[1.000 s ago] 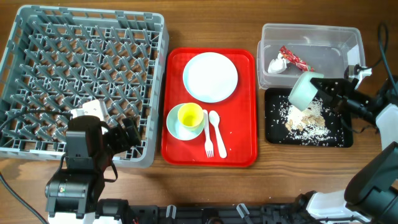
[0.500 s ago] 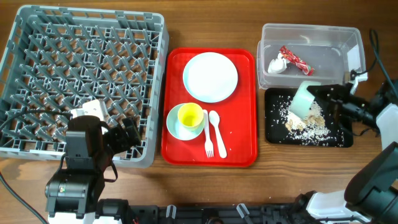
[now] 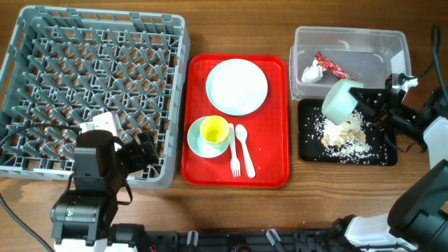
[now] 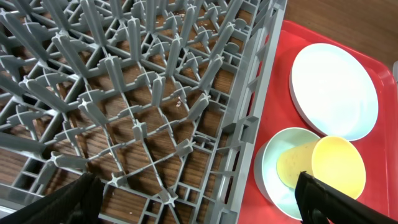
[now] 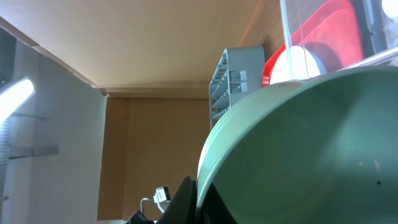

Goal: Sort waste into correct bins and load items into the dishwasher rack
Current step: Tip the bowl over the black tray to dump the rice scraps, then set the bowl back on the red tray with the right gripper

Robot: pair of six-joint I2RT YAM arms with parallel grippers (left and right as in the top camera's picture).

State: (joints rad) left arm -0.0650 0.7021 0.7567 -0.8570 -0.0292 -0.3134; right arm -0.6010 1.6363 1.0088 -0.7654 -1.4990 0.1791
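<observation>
My right gripper swings across and down next and levels the emptied bowl onto the pale blue plate, which lies to the gripper's left in the overhead view.
My right gripper is shut on the rim of the pale green bowl and holds it tilted on its side above the black tray. Rice-like scraps lie in that tray. The bowl fills the right wrist view, pinched at its rim by my right gripper. The clear tub holds the red wrapper and white napkin. My left gripper is open over the grey rack's front right corner; the left wrist view shows its fingers spread wide.
A red tray in the middle holds the pale blue plate, the pale blue bowl with the yellow cup in it, the white fork and the spoon. The rack has upright pegs.
My right gripper dipped the green bowl down toward the black tray, then lifted it back up and slightly left. The left arm has not moved.
</observation>
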